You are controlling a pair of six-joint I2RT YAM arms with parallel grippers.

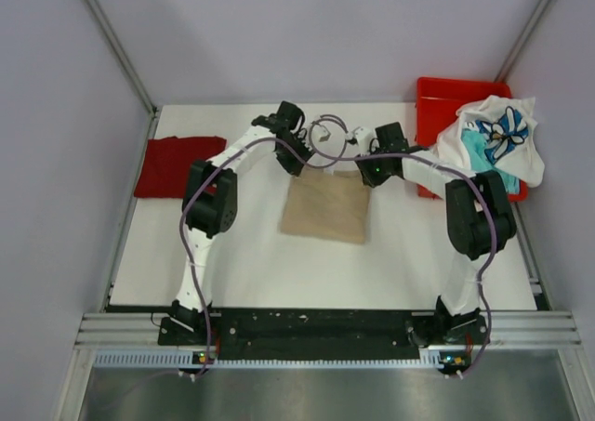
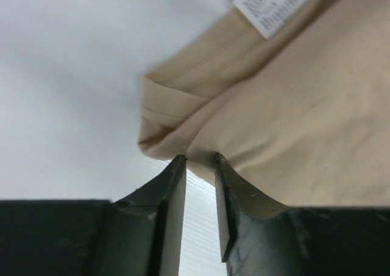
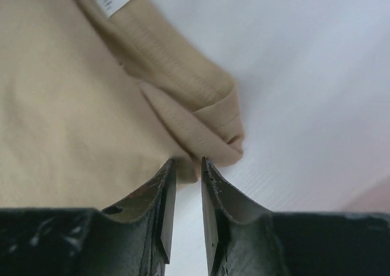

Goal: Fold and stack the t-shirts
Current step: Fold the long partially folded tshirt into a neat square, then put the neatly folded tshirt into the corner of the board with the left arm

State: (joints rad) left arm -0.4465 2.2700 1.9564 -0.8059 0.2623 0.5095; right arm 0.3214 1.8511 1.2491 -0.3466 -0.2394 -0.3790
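The tan t-shirt (image 1: 325, 207) lies folded, so the left gripper next needs to lift toward the dark red t-shirt, open wide, then come down and back over the tan edge facing it.
The tan t-shirt (image 1: 325, 207) lies folded into a rectangle in the middle of the table. My left gripper (image 1: 296, 161) is at its far left corner and my right gripper (image 1: 369, 172) at its far right corner. In the left wrist view the jaws (image 2: 200, 159) stand slightly apart with the tan cloth (image 2: 292, 123) at their tips. In the right wrist view the jaws (image 3: 187, 161) also stand slightly apart at a folded edge of the tan cloth (image 3: 73, 105). The dark red t-shirt (image 1: 177, 165) lies folded at the far left. The white blue-printed t-shirt (image 1: 497, 138) and the teal one (image 1: 476, 150) are heaped at the far right.
A red plastic bin (image 1: 437, 100) stands at the far right under the heap of shirts. A white care label (image 2: 268, 5) shows on the tan shirt's far edge. Grey walls close in the table on three sides.
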